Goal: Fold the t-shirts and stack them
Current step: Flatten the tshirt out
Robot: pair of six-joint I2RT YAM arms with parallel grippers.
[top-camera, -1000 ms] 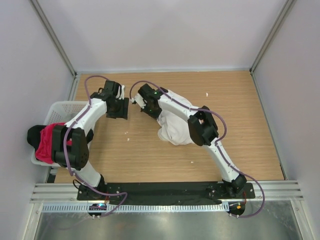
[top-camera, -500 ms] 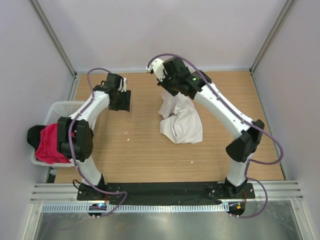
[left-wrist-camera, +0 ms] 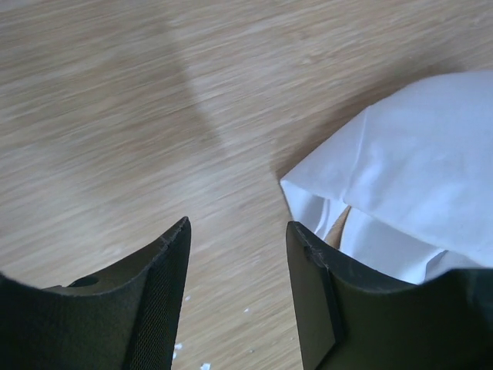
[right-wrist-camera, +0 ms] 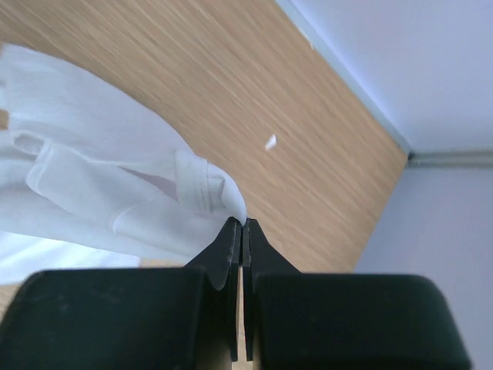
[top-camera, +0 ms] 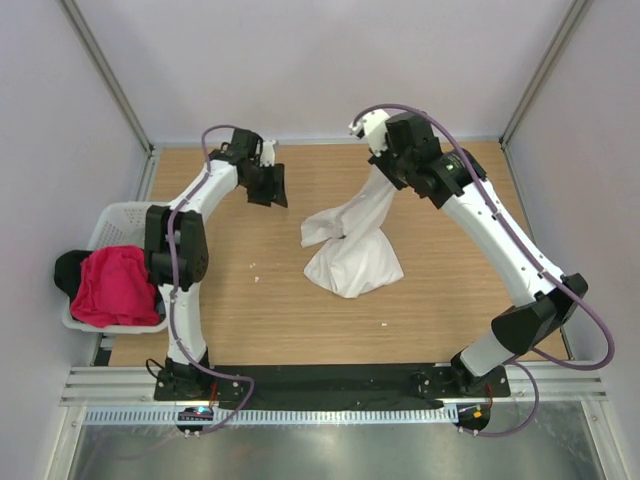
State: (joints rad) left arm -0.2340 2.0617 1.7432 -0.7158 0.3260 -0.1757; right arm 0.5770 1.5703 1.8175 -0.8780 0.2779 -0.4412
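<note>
My right gripper lowers next and draws the t-shirt's raised end back and to the right in the top view, since the t-shirt lies crumpled.
The white t-shirt (top-camera: 352, 250) lies crumpled mid-table, one end drawn up toward the back. My right gripper (top-camera: 388, 172) is shut on that end; in the right wrist view the cloth (right-wrist-camera: 115, 193) hangs from the closed fingertips of the gripper (right-wrist-camera: 243, 225). My left gripper (top-camera: 275, 186) is open and empty at the back left, above bare wood. In the left wrist view the gripper (left-wrist-camera: 237, 231) has the shirt's edge (left-wrist-camera: 400, 177) to its right. A pink-red t-shirt (top-camera: 115, 285) and a black t-shirt (top-camera: 68, 270) lie in the basket.
The white lattice basket (top-camera: 125, 215) stands at the table's left edge. Grey walls and metal posts close in the back and both sides. Small white specks (top-camera: 254, 267) lie on the wood. The arm bases sit on the black rail (top-camera: 330, 380) at the front.
My right gripper has lifted the white shirt's end up and toward the back right, stretching the cloth. My left gripper has moved toward the back and turned right.
</note>
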